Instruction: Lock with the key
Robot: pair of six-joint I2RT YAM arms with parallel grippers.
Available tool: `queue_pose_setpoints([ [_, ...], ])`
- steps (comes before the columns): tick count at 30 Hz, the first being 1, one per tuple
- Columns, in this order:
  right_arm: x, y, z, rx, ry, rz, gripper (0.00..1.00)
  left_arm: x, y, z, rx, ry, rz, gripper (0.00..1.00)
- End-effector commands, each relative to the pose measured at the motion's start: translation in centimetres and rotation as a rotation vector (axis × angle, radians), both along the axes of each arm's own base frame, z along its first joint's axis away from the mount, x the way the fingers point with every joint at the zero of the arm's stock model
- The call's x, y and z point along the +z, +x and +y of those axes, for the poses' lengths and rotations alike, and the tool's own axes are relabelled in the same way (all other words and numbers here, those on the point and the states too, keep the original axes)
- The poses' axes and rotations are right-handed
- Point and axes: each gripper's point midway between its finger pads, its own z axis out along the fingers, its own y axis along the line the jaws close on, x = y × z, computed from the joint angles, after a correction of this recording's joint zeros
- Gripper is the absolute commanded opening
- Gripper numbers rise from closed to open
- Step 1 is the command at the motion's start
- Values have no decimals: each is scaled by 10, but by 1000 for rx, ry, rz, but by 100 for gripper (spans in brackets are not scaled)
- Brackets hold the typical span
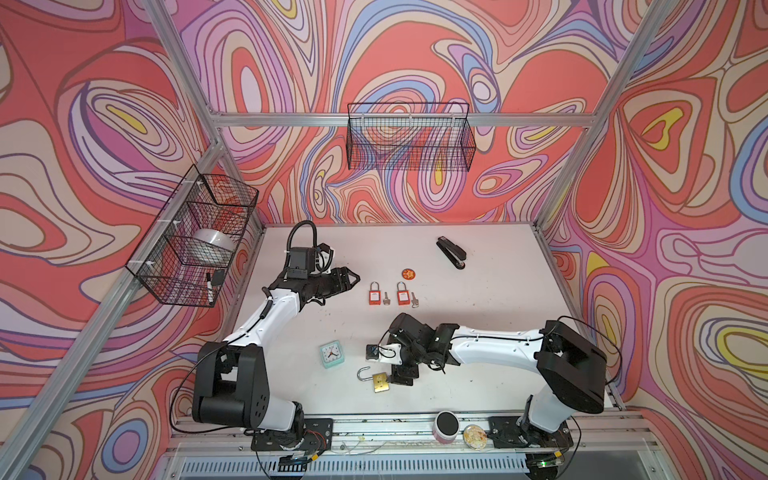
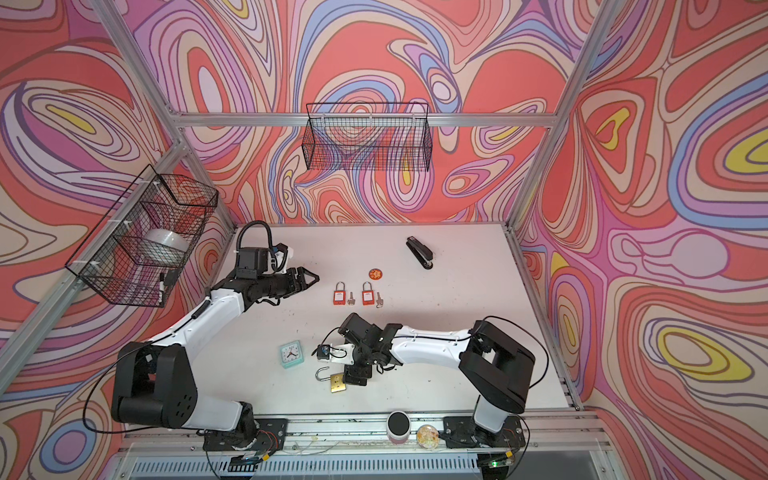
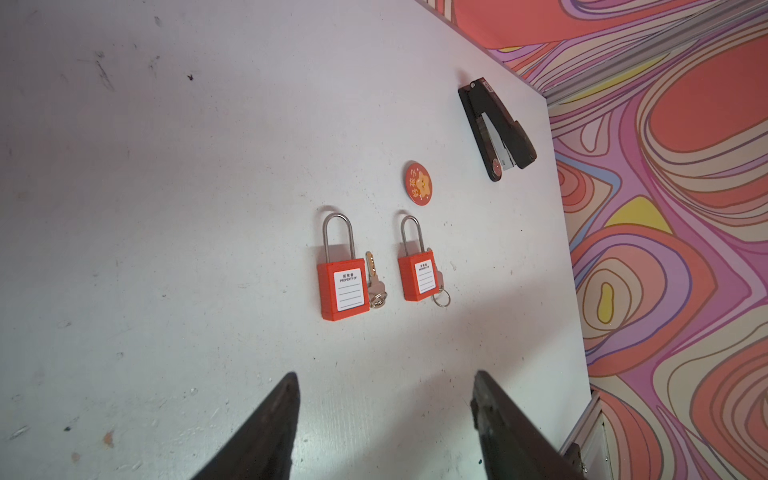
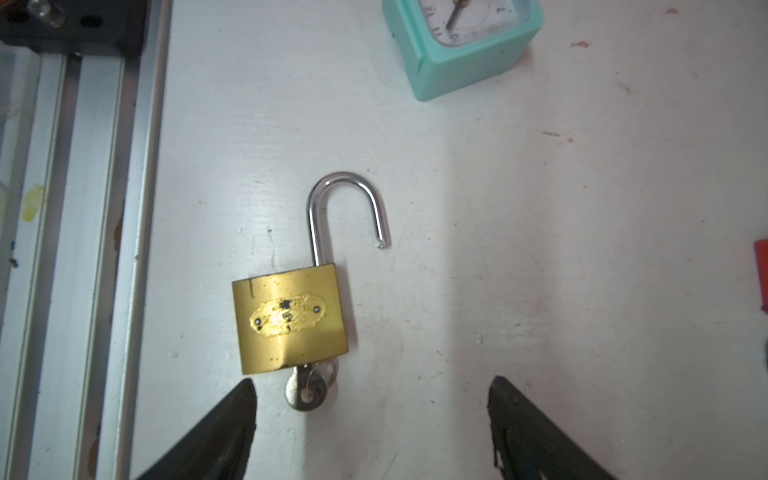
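My right gripper lowers its open fingers toward the brass padlock's body (image 1: 380,383) (image 4: 290,320) next, astride the body's clear sides, since the body lies below and nearer the table's front bar.
A brass padlock (image 4: 289,318) lies flat on the white table near the front rail, also visible in both top views (image 1: 380,381) (image 2: 338,383). Its steel shackle (image 4: 345,199) is swung open. A silver key (image 4: 306,388) sticks in the bottom of the padlock, with a ring on it. My right gripper (image 4: 372,382) hovers open just behind the key and touches nothing; one fingertip (image 4: 245,395) is close beside the key. My left gripper (image 3: 385,376) is open and empty, left of two red padlocks (image 3: 343,291) (image 3: 417,278) that each have a key beside them.
A teal clock (image 1: 331,353) stands just left of the brass padlock. A black stapler (image 1: 451,252) and a round red badge (image 1: 409,273) lie farther back. Wire baskets hang on the left wall (image 1: 195,237) and the back wall (image 1: 409,137). A jar (image 1: 446,424) sits on the front rail.
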Motion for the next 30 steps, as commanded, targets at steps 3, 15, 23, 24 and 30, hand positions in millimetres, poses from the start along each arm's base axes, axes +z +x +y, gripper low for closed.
queue_pose_setpoints([
  [3,-7,-21,5,117,-73,27,88,-1,-11,2,-13,-5,25,67],
  [15,-35,-27,15,141,-168,43,80,0,-14,4,-8,5,26,68],
  [23,-42,-28,19,155,-184,54,74,2,-16,5,-7,12,25,68],
  [24,-43,-29,18,158,-189,56,72,2,-16,5,-7,12,25,67],
  [30,-46,-31,15,164,-209,63,51,2,-16,6,-7,13,25,68],
])
